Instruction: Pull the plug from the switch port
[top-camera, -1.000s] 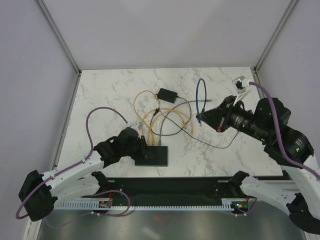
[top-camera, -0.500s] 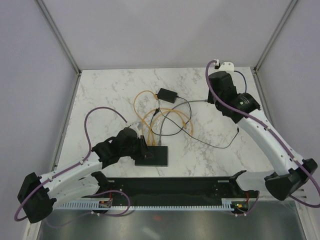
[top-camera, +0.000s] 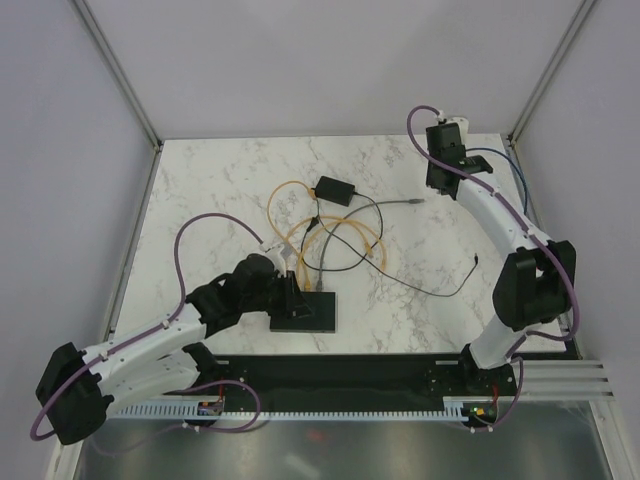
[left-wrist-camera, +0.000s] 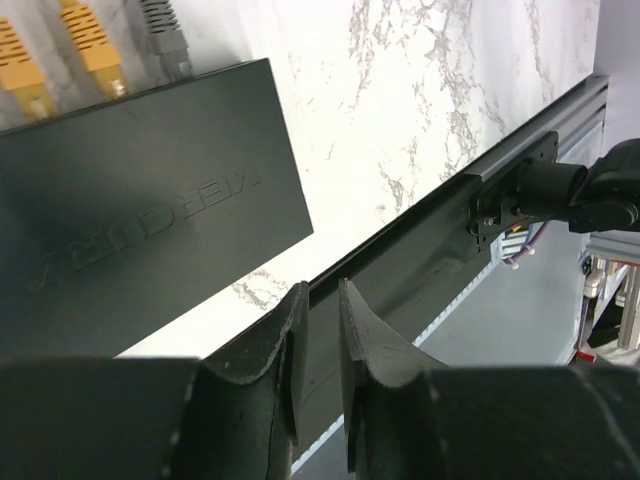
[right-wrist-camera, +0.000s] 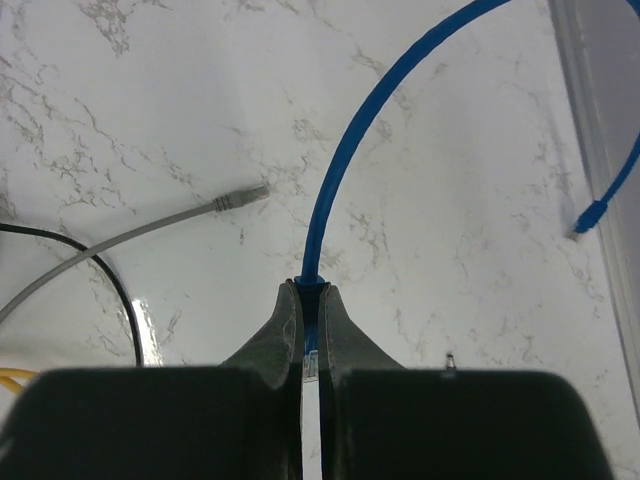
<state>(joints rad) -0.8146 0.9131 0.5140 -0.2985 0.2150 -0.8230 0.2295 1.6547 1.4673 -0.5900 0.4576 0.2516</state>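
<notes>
My right gripper should next go left in the top view and down to release the blue plug on the cable-free marble.
The switch (top-camera: 305, 313) is a flat black box near the table's front edge. In the left wrist view (left-wrist-camera: 150, 200), two yellow plugs (left-wrist-camera: 88, 45) and a grey plug (left-wrist-camera: 165, 35) sit in its sockets. My left gripper (top-camera: 289, 297) rests at the switch's left end. Its fingers (left-wrist-camera: 320, 300) are almost together and hold nothing. My right gripper (top-camera: 438, 180) is at the far right back of the table, well away from the switch. It is shut (right-wrist-camera: 312, 292) on the plug end of a blue cable (right-wrist-camera: 345, 160), which arcs away over the marble.
A smaller black box (top-camera: 335, 190) with thin black leads lies at the back middle. Yellow cable loops (top-camera: 340, 237) lie between it and the switch. A loose grey plug (top-camera: 415, 200) lies on the marble (right-wrist-camera: 240, 197). The blue cable's other end (right-wrist-camera: 590, 212) is by the right wall.
My right arm swung from the table's middle to the far right back corner, carrying the blue cable. My left arm stayed at the switch.
</notes>
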